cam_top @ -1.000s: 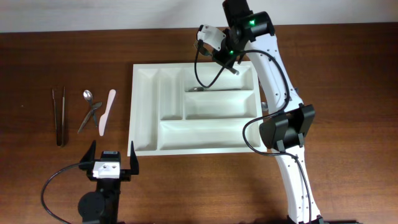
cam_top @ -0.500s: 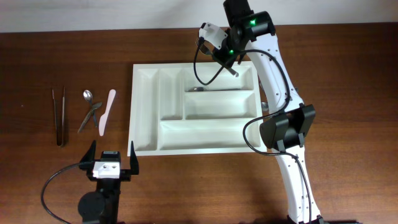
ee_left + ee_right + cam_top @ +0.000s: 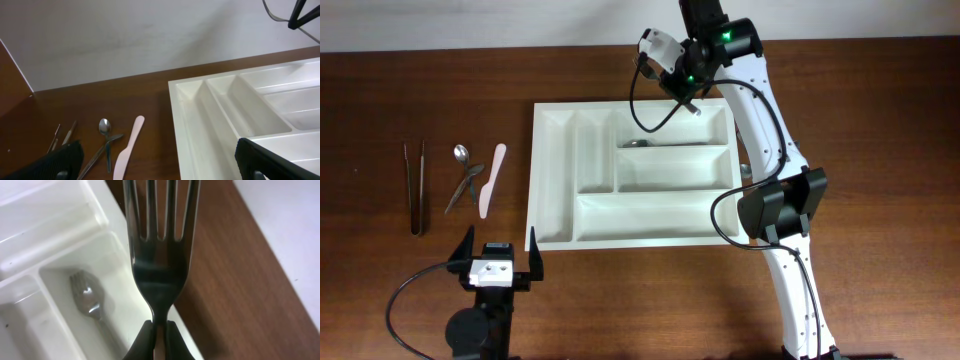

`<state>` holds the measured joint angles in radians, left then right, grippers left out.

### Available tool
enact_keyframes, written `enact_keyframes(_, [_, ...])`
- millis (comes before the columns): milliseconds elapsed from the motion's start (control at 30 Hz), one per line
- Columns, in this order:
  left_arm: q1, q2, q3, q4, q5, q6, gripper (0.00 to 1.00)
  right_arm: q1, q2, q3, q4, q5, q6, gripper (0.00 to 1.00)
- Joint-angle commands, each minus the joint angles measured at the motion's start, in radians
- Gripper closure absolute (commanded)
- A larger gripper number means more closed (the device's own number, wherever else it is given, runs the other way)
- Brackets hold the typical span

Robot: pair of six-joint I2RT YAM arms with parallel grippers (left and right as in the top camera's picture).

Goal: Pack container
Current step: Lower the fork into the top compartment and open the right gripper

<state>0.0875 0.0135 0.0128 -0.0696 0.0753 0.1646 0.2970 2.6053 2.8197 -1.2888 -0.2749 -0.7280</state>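
Observation:
The tray's far section (image 3: 116,306) lies below my right gripper, at an angle to the fork, so my gripper should next turn along that section and move down to let go of the steel fork (image 3: 160,245).
A white cutlery tray (image 3: 555,180) lies in the middle of the table. My right gripper (image 3: 692,103) is shut on a steel fork (image 3: 160,245), holding it above the tray's far right compartment near the back rim. Another fork (image 3: 86,297) lies in that compartment. Left of the tray lie a pink knife (image 3: 492,178), a spoon (image 3: 461,153), a crossed steel utensil (image 3: 466,185) and dark tongs (image 3: 415,185). My left gripper (image 3: 501,262) is open and empty at the table's front left, below the tray's corner.
The tray's other compartments (image 3: 650,215) hold nothing that shows. The right arm's base (image 3: 844,358) stands at the table's front edge, right of the tray. The wall (image 3: 125,30) runs behind the table. In the left wrist view the knife (image 3: 127,147) and spoon (image 3: 104,127) lie ahead.
My right gripper has risen slightly and shifted toward the tray's back rim with the fork. The left arm has not moved.

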Motion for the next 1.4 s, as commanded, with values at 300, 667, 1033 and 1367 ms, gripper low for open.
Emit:
enact_keyframes(300, [0.005, -0.008, -0.004, -0.003, 0.014, 0.01, 0.01, -0.008, 0.0, -0.005, 0.041, 0.012, 0.024, 0.96])
enact_keyframes(667, [0.005, -0.008, -0.004, -0.003, 0.014, 0.01, 0.01, -0.093, 0.001, -0.005, 0.011, -0.015, -0.185, 0.96])
enact_keyframes(1033, [0.005, -0.008, -0.004, -0.003, 0.014, 0.01, 0.01, -0.121, 0.003, -0.006, -0.292, -0.118, -0.541, 0.96])
enact_keyframes(1367, [0.005, -0.008, -0.004, -0.003, 0.014, 0.01, 0.01, -0.112, 0.01, -0.006, -0.294, -0.129, -0.639, 0.96])
